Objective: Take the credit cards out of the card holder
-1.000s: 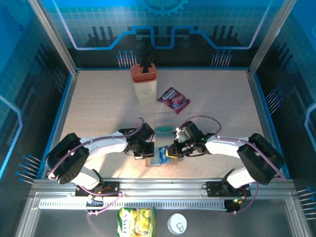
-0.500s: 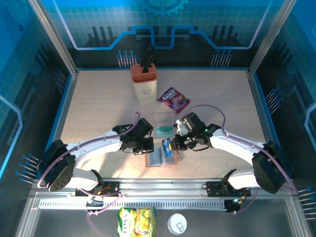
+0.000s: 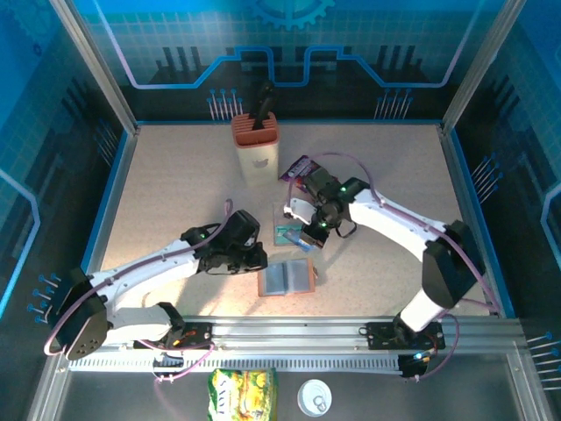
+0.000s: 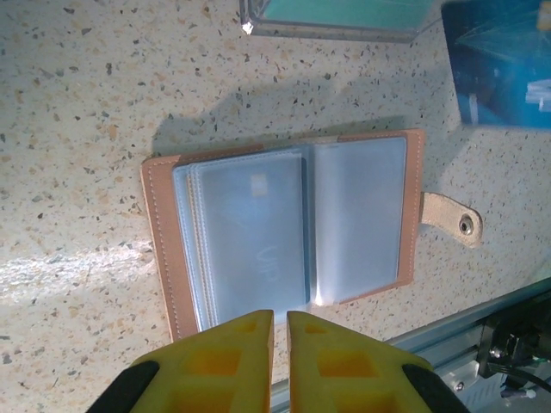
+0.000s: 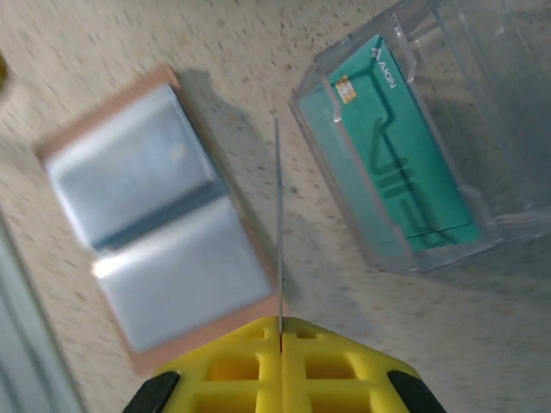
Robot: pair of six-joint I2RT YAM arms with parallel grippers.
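Observation:
The teal card fills the near slot, so my right gripper swings outward and down to the box's empty slot next.
The card holder lies open and flat near the table's front edge, its grey-blue sleeves facing up and its snap tab to one side. My left gripper hovers just left of it, its yellow fingertips parted by a narrow slit with nothing between them. My right gripper is shut on a blue credit card, seen edge-on as a thin line, beside the clear plastic box. A teal credit card lies inside that box. The holder sits to the left below the held card.
A beige container with an orange-brown top stands at the back. A purple snack packet lies behind the right arm, partly covered. The metal front rail runs just past the holder; a yellow-green packet and a white lid lie beyond it.
My right gripper has carried the blue card up off the holder and back to the clear box. My left gripper has drawn back to the left of the holder and its jaws have parted slightly.

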